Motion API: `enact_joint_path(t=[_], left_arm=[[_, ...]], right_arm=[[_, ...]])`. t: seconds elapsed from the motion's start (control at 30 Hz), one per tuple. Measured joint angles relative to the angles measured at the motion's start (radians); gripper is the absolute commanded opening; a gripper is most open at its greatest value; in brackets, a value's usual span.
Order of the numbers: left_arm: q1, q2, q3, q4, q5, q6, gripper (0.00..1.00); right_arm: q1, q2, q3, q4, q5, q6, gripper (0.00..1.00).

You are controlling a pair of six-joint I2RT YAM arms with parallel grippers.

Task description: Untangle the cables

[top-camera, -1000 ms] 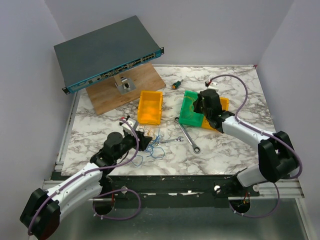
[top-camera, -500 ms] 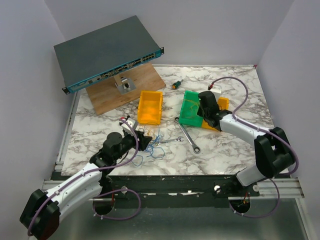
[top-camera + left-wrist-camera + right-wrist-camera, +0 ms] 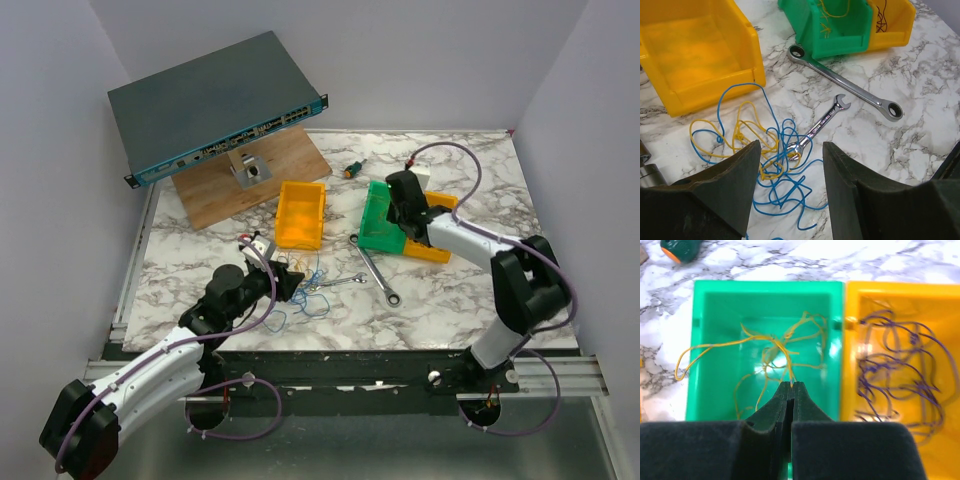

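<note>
The lower parts of the thin orange wire already lie on the bottom of the bin. Next, my right gripper should go down there from above the green bin [image 3: 715,295] and let go of the wire.
The cables [image 3: 770,169] lie as a loose tangle of thin blue and yellow wires [image 3: 313,292] on the marble table [image 3: 450,300], in front of the left arm. My left gripper [image 3: 791,145] hovers just over the tangle, open, with nothing between its fingers. A small wrench [image 3: 822,122] has one end lying in the tangle. My right gripper [image 3: 791,385] is over the green bin [image 3: 715,295], shut on a thin orange wire [image 3: 775,342] that trails into the bin and over its left wall. In the top view the right gripper [image 3: 400,205] sits at that bin's back edge.
A yellow bin [image 3: 900,287] with purple wires adjoins the green bin. A longer wrench [image 3: 845,82] lies between the tangle and the bins. An empty yellow bin [image 3: 300,213], a wooden board [image 3: 290,160] under a network switch [image 3: 215,105], and a small green tool [image 3: 353,168] stand farther back.
The right gripper has moved left and toward the back over the green bin, and the bin has not moved. The left arm and the tangle have not moved.
</note>
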Motion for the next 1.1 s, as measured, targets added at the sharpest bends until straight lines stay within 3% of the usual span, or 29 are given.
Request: enact_joint_path(t=[0.2, 0.37, 0.5, 0.67, 0.87, 1.1], left_arm=[[0.000, 0.000, 0.000, -0.002, 0.000, 0.000, 0.54], [-0.001, 0.000, 0.000, -0.002, -0.001, 0.000, 0.54], [-0.001, 0.000, 0.001, -0.003, -0.001, 0.000, 0.55], [-0.001, 0.006, 0.002, -0.003, -0.001, 0.000, 0.54], [-0.002, 0.006, 0.002, -0.003, -0.001, 0.000, 0.55], [-0.002, 0.006, 0.006, -0.003, -0.002, 0.000, 0.55]], right_arm=[[0.000, 0.214, 0.123, -0.003, -0.070, -0.006, 0.01], [0.002, 0.278, 0.156, -0.012, -0.068, -0.014, 0.01], [0.001, 0.270, 0.154, -0.015, -0.074, -0.013, 0.26], [0.001, 0.171, 0.138, -0.056, -0.089, -0.018, 0.38], [0.001, 0.019, 0.151, -0.055, -0.097, -0.053, 0.45], [0.000, 0.065, 0.217, -0.049, -0.171, -0.149, 0.47]])
